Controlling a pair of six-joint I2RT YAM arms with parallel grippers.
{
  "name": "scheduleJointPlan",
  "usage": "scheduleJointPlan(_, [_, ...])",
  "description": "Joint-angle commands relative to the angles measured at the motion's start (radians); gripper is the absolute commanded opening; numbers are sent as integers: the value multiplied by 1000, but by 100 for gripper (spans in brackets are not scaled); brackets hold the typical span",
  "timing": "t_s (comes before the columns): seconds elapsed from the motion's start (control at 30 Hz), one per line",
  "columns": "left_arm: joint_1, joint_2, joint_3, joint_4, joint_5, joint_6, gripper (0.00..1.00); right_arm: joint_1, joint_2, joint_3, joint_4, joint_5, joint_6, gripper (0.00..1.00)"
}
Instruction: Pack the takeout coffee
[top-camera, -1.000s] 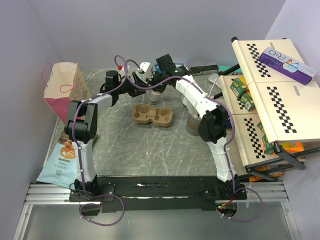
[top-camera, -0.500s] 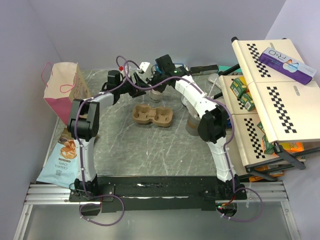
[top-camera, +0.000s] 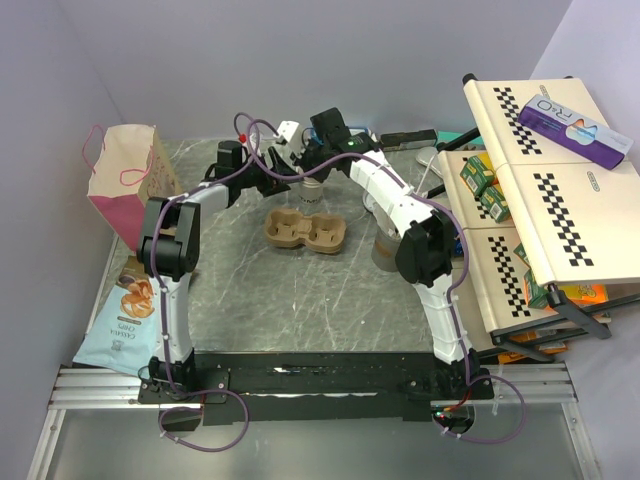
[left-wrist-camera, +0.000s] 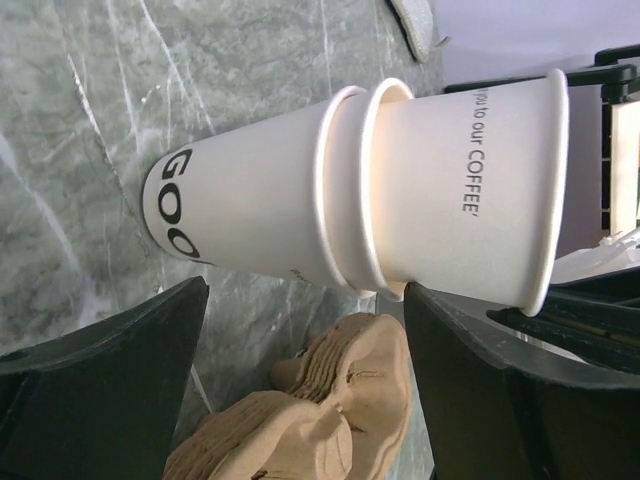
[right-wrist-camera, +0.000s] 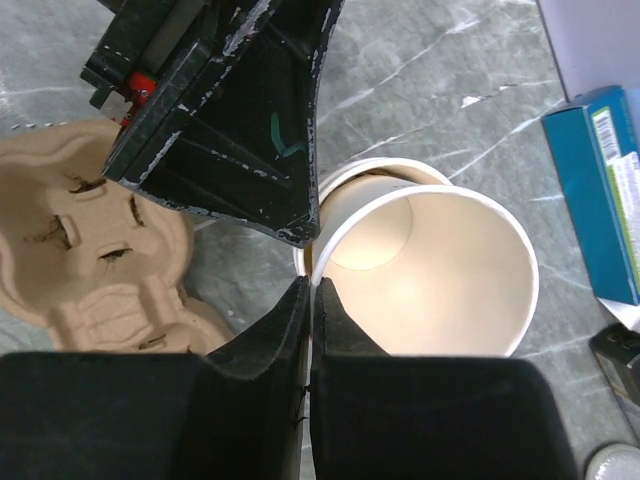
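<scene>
My right gripper holds the cup and will next lift, come back past the tray and go down to let go, as the marble on the tray's near side is bare.
A stack of off-white paper cups (left-wrist-camera: 300, 200) printed with black letters stands on the marble table just behind the cardboard tray. The top takeout coffee cup (right-wrist-camera: 425, 270) sits partly lifted out of the two below it, its tan inside empty. My right gripper (right-wrist-camera: 312, 290) is shut on this cup's near rim, one finger inside and one outside. My left gripper (left-wrist-camera: 305, 290) is open, its fingers wide, one higher than the other, both on one side of the cups and not touching them. From above, both grippers meet over the cups (top-camera: 312, 192) at the back centre.
A brown cardboard two-cup tray (top-camera: 305, 232) lies just in front of the cups. A pink paper bag (top-camera: 125, 175) stands at the back left, with a snack packet (top-camera: 125, 320) nearer. A teal box (right-wrist-camera: 600, 200) and a chequered rack (top-camera: 560, 200) fill the right side.
The left arm has edged slightly right, toward the cups. The right gripper stays shut on the rim in the same place.
</scene>
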Motion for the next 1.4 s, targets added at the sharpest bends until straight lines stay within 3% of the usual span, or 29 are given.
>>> scheduleJointPlan(0.0, [-6,-7,54,47,39,12,85,23,-99,47,53,16,-27,0])
scheduleJointPlan(0.37, [21,-53,68,47,78,13,87,28,-248,-10,51,17,-38,0])
scheduleJointPlan(0.53, [69,-167,63,-89,-7,90,87,53,-366,-111,5,-67,-85,0])
scheduleJointPlan(0.67, [126,-276,34,-171,-31,143,87,89,-536,-296,-93,-196,-159,0])
scheduleJointPlan(0.8, [155,-396,25,-284,-34,263,87,177,-673,-506,-199,-204,-352,0])
scheduleJointPlan(0.97, [155,-522,-67,-314,-23,413,87,260,-835,-837,-27,-130,-431,0])
scheduleJointPlan(1.37, [155,-723,-214,-392,-100,594,89,370,-699,-962,113,-105,-406,0])
